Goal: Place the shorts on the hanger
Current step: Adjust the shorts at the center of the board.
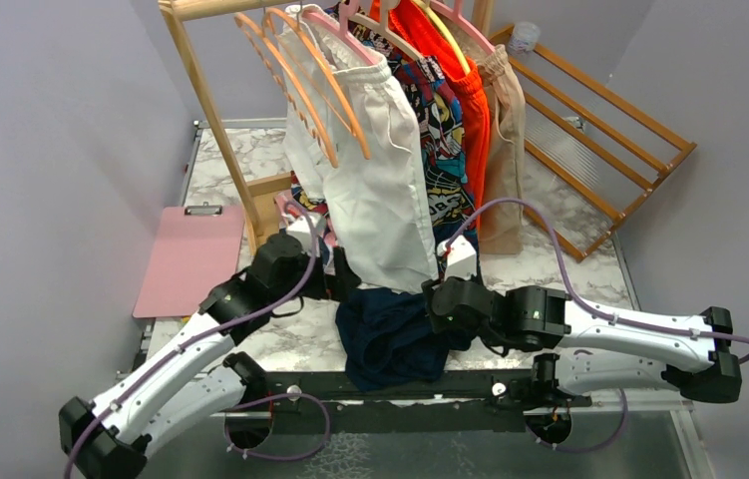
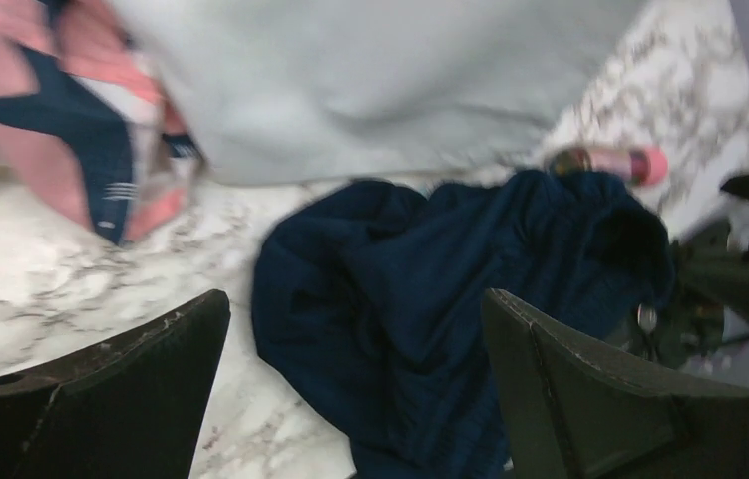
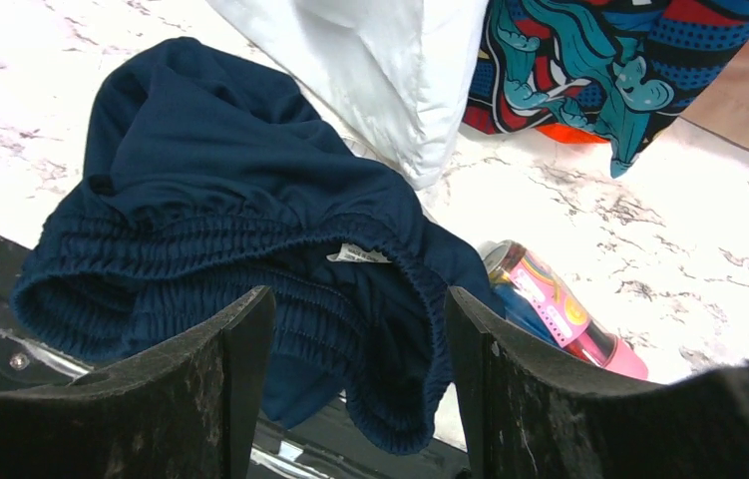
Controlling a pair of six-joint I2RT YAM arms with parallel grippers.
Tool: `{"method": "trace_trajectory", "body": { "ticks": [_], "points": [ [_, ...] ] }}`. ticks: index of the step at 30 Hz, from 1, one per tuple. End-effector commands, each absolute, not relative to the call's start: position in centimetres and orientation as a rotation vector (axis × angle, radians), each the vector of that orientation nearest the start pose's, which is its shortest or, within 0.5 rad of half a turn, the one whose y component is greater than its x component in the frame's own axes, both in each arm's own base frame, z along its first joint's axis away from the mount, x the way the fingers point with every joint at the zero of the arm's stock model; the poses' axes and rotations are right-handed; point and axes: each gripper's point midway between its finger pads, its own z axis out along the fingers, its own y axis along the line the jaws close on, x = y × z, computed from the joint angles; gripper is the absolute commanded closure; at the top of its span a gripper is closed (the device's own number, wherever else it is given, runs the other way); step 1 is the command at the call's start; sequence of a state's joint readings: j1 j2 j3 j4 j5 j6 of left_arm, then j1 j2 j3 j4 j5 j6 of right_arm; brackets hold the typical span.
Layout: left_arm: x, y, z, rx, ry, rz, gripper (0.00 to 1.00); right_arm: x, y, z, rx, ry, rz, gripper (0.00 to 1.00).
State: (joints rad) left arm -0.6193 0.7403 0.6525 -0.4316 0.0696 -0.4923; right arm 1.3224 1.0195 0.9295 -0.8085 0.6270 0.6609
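My right gripper straddles the gathered waistband near the pink bottle. I will bring my left gripper back and down onto the waistband's opposite end next.
The dark navy shorts [image 1: 390, 339] lie crumpled on the marble table at its front edge, partly over the black rail. In the right wrist view the shorts [image 3: 230, 190] show their gathered waistband and a small white label [image 3: 358, 255]. My right gripper [image 3: 358, 299] is open, its fingers on either side of the waistband's hanging edge without pinching it. My left gripper [image 2: 355, 299] is wide open just above the shorts [image 2: 430, 299], holding nothing. In the top view the left gripper [image 1: 338, 282] and right gripper [image 1: 437, 299] flank the shorts. Two orange-tan hangers [image 1: 288, 85] hang bare on the rail.
White shorts [image 1: 370, 170], printed shorts [image 1: 445, 130], orange shorts [image 1: 460, 80] and a tan garment [image 1: 505, 120] hang low over the table. A pink bottle [image 3: 550, 304] lies beside the navy shorts. A pink clipboard [image 1: 190, 259] lies left; a wooden rack [image 1: 599, 130] leans at the back right.
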Motion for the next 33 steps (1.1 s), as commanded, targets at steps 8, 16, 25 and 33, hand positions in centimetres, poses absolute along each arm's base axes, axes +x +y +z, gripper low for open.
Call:
{"method": "trace_trajectory", "body": {
  "ticks": [8, 16, 25, 33],
  "points": [
    [14.4, -23.0, 16.7, 0.514, 2.266, -0.630, 0.04, 13.7, 20.3, 14.9, -0.492, 2.238, 0.217, 0.34],
    [10.9, -23.6, 16.3, 0.773, 2.379, -0.611, 0.07, 13.5, 20.9, 15.0, -0.513, 2.227, 0.270, 0.34],
    [9.6, -23.7, 13.6, 0.868, 2.481, -0.486, 0.11, 13.1, 21.2, 15.3, -0.442, 2.247, 0.330, 0.34],
    [9.8, -24.0, 11.8, 0.904, 2.526, -0.417, 0.14, 13.2, 21.0, 15.9, -0.372, 2.229, 0.381, 0.34]
  ]
}}
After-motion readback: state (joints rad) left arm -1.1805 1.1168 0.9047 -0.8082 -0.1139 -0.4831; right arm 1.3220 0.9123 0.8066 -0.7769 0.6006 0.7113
